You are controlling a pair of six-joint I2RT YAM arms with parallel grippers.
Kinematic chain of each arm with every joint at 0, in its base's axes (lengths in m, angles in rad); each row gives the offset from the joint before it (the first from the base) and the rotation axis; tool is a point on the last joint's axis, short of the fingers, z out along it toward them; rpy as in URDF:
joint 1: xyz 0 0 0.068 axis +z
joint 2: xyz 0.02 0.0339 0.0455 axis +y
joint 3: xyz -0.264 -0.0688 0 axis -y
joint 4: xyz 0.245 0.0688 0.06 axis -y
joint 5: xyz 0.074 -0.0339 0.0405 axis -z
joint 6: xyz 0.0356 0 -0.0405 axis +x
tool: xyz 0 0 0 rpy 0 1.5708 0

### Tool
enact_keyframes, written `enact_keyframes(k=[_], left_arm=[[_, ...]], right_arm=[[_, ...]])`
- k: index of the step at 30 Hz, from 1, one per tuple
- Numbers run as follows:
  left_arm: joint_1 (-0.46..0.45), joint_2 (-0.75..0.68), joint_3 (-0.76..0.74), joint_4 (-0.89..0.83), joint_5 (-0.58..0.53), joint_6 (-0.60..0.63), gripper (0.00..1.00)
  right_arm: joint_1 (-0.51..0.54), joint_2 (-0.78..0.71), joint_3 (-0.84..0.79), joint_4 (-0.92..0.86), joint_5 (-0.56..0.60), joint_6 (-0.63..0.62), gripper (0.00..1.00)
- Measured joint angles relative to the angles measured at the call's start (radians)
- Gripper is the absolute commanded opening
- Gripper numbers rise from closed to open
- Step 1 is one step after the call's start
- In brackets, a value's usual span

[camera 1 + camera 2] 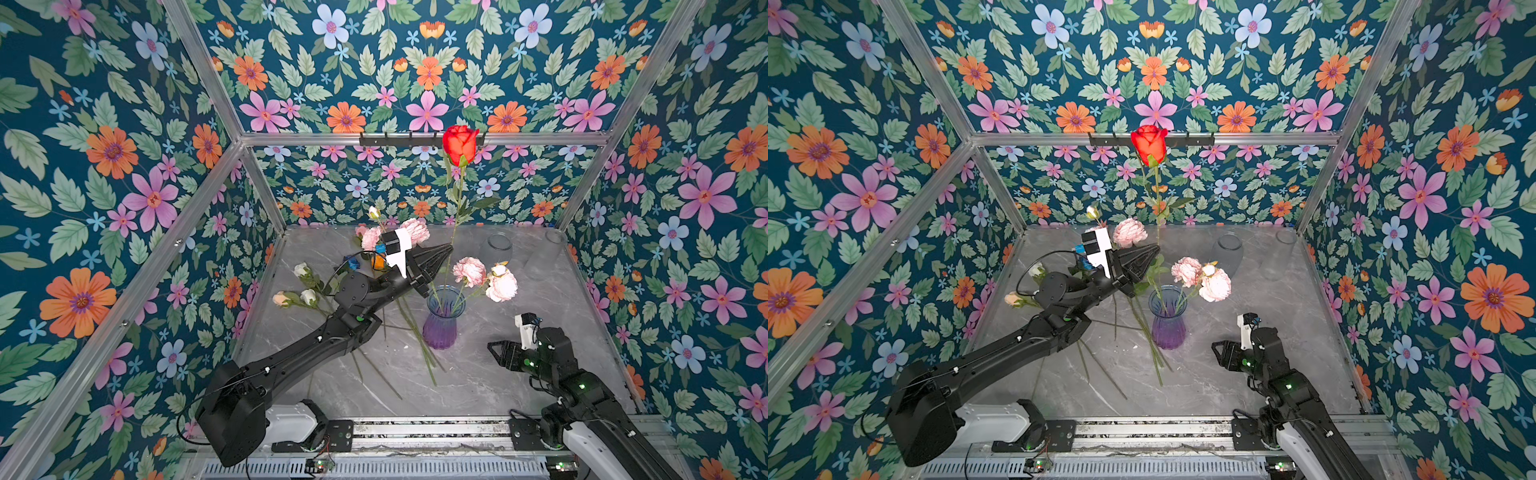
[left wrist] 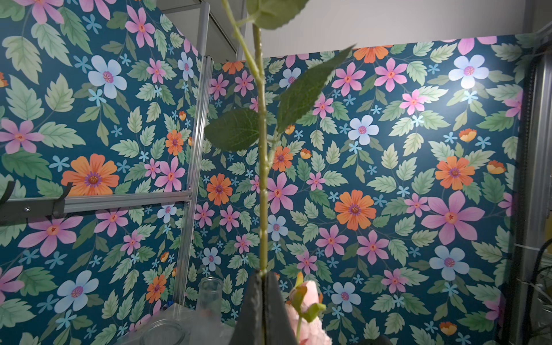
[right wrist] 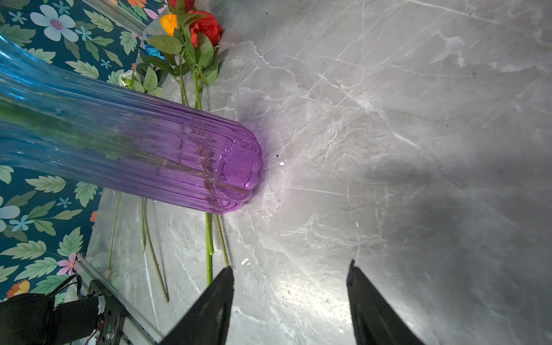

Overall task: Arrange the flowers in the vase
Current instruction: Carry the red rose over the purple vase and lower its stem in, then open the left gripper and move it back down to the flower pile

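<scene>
The rose in my left gripper is still high above the vase's rim. I need to lower it next into the vase's blue opening (image 1: 445,296) below and let go of the rose's stem.
My left gripper (image 1: 449,248) (image 1: 1156,248) (image 2: 263,276) is shut on the green stem (image 2: 263,179) of a red rose (image 1: 460,143) (image 1: 1149,143). The rose stands upright, just above and behind the vase (image 1: 442,324) (image 1: 1168,324) (image 3: 179,155). The vase is ribbed glass, purple at its foot and blue towards the mouth. Whether the stem's lower end is inside the mouth, I cannot tell. Pink carnations (image 1: 503,284) (image 1: 1214,284) lean out of the vase to the right. My right gripper (image 1: 496,353) (image 1: 1219,353) (image 3: 289,268) is open and empty, low at the vase's front right.
Loose flowers lie left of the vase: white and cream roses (image 1: 307,296), and a red rose (image 3: 206,27) beside an orange bloom (image 3: 168,22). Their stems (image 1: 419,349) run past the vase's foot. Clear glass jars (image 1: 496,249) stand at the back right. A hook rail (image 1: 399,139) crosses the back frame.
</scene>
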Motion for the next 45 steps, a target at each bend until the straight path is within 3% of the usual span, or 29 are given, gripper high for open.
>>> enact_keyframes(k=[7,9,12,13,16,30,33,38,41,45], left_arm=[[-0.001,0.017,-0.064,0.014,-0.052,0.006,0.00],[-0.002,0.023,-0.071,0.013,-0.061,0.005,0.14],[-0.001,0.027,-0.071,0.002,-0.068,0.005,0.48],[-0.001,0.027,-0.069,-0.014,-0.068,0.005,0.55],[-0.001,0.014,-0.050,-0.093,-0.068,0.021,0.63],[-0.001,-0.204,-0.107,-0.383,-0.194,0.098,0.64],[-0.002,-0.280,-0.144,-0.468,-0.276,0.099,0.61],[0.014,-0.389,-0.201,-0.689,-0.512,0.067,0.56],[0.063,-0.422,-0.245,-0.822,-0.622,0.004,0.58],[0.244,-0.419,-0.338,-0.952,-0.636,-0.127,0.61]], right_arm=[[0.000,0.001,0.000,0.000,0.000,0.000,0.62],[0.000,0.001,0.000,0.000,0.000,0.000,0.62],[0.000,0.001,0.000,0.000,0.000,0.000,0.62],[0.000,0.001,0.000,0.000,0.000,0.000,0.62],[0.000,0.001,0.000,0.000,0.000,0.000,0.62],[0.000,0.003,0.000,0.000,0.000,0.000,0.62],[0.000,0.003,0.000,0.000,0.001,0.000,0.62],[0.000,0.006,0.000,0.000,0.003,0.000,0.62],[0.000,0.013,0.000,0.000,0.003,0.000,0.62],[0.000,0.025,0.000,0.001,0.002,0.000,0.62]])
